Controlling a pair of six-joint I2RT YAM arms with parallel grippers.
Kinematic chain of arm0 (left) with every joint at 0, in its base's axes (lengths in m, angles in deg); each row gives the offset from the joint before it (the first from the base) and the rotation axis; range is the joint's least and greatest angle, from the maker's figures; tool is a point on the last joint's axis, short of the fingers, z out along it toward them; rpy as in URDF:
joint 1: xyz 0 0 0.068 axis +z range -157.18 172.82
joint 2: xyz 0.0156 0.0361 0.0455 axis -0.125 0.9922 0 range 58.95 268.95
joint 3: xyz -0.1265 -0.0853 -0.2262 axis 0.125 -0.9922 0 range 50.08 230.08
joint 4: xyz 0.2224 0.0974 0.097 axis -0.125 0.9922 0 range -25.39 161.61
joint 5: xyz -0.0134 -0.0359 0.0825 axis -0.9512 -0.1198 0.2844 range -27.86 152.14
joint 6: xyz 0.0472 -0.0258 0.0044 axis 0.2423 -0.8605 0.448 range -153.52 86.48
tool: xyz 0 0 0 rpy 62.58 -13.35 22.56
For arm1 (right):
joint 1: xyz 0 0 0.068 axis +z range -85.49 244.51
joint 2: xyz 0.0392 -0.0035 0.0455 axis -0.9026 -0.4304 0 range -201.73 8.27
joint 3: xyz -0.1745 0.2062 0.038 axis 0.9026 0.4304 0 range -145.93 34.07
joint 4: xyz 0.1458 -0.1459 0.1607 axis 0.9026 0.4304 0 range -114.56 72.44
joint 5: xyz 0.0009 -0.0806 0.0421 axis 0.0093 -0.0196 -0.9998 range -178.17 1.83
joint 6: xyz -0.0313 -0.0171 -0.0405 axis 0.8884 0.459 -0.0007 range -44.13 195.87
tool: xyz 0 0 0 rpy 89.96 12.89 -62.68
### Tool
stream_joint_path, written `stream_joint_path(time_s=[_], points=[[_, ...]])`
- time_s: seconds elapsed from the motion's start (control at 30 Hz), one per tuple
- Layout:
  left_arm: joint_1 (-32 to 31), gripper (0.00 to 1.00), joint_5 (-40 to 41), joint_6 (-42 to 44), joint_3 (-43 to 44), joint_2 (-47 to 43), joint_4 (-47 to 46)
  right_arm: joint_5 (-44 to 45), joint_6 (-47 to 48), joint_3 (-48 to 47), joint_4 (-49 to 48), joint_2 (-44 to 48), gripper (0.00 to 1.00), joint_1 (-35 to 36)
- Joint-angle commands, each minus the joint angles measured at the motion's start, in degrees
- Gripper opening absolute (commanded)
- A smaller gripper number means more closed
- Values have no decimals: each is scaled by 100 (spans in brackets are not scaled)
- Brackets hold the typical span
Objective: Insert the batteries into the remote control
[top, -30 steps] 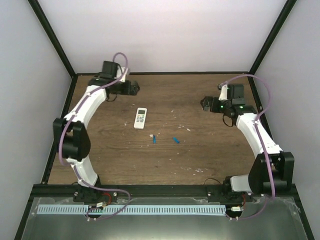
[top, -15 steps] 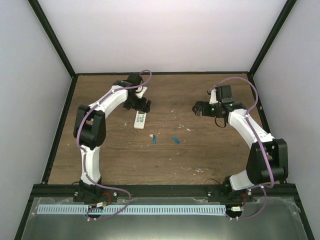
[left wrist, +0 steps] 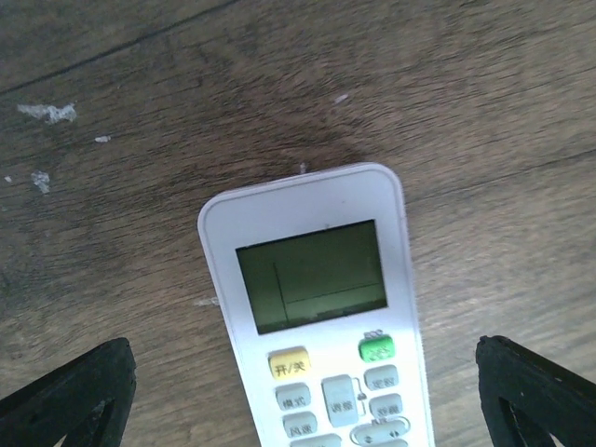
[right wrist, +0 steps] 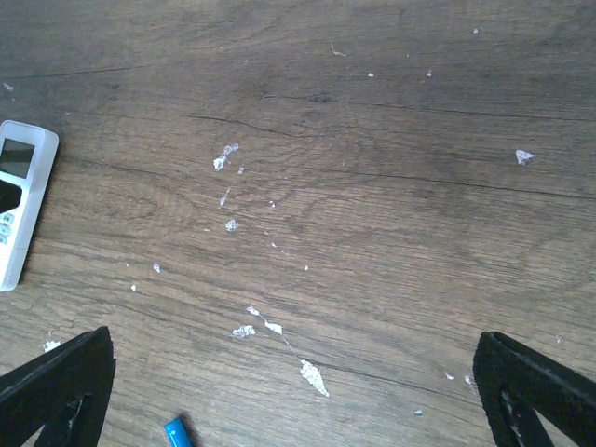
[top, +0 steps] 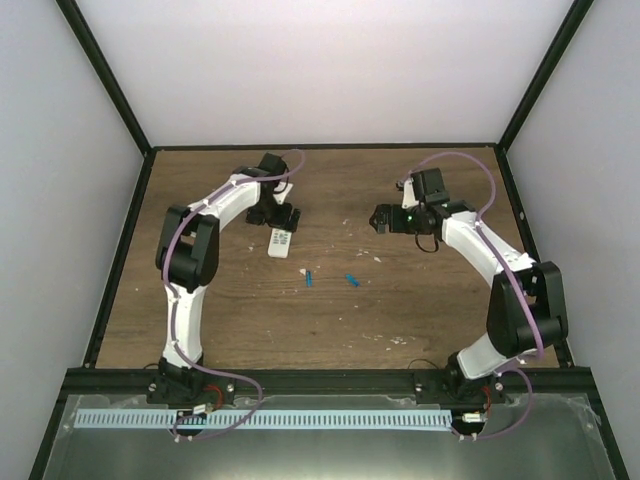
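The left gripper lowers around the long edges of the white remote control (top: 281,242) next and closes, since the display end lies below, between the open fingers.
The white remote control (top: 281,242) lies face up on the wooden table, its grey display (left wrist: 312,276) and coloured buttons filling the left wrist view. My left gripper (top: 277,216) hovers over its far end, open, with a black fingertip (left wrist: 79,391) on each side and not touching it (left wrist: 304,396). Two small blue batteries (top: 309,279) (top: 351,280) lie loose on the table nearer the arms. My right gripper (top: 381,217) hangs open over bare wood to the right (right wrist: 296,396). One battery end (right wrist: 177,434) and the remote (right wrist: 24,209) show in its view.
Pale whitish flecks (right wrist: 313,376) are scattered over the brown tabletop (top: 420,310). A black frame (top: 120,250) and grey walls enclose the table on three sides.
The left arm has come down from just behind the remote to low above it. The right arm has moved left toward the table's middle. Both grippers stayed open.
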State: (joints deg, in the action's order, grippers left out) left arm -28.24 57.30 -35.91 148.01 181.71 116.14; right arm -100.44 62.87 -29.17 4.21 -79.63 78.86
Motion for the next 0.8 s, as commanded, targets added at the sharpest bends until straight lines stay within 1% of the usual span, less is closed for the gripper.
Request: stream_joint_path(time_s=[0.0, 0.1, 0.27, 0.33, 0.4, 0.43, 0.47, 0.57, 0.7, 0.73, 0.77], points=[[-42, 100, 300, -102, 51, 178, -38, 41, -72, -322, 81, -86, 100, 35], [-72, 100, 456, -86, 155, 344, 89, 48, -72, -308, 63, -108, 100, 35], [-91, 99, 385, -121, 200, 458, 103, -11, -59, -335, 69, -190, 100, 47], [-100, 96, 350, -113, 205, 497, 99, -39, -52, -346, 62, -201, 100, 55], [-102, 87, 295, -105, 216, 549, 107, -73, -51, -331, 36, -209, 100, 72], [-100, 78, 273, -101, 237, 587, 127, -109, -41, -323, 25, -205, 100, 74], [-100, 71, 242, -103, 288, 629, 180, -168, -35, -306, 4, -203, 100, 81], [-100, 54, 32, -139, 345, 707, 279, -360, -12, -224, -95, -187, 100, 137], [-100, 39, -373, -231, 240, 559, 145, -730, 37, -57, -364, -79, 99, 310], [-100, 36, -507, -274, 192, 476, 71, -926, 30, 22, -492, -30, 99, 354], [-100, 34, -696, -362, 124, 356, -29, -1330, -4, 127, -676, 33, 99, 388]])
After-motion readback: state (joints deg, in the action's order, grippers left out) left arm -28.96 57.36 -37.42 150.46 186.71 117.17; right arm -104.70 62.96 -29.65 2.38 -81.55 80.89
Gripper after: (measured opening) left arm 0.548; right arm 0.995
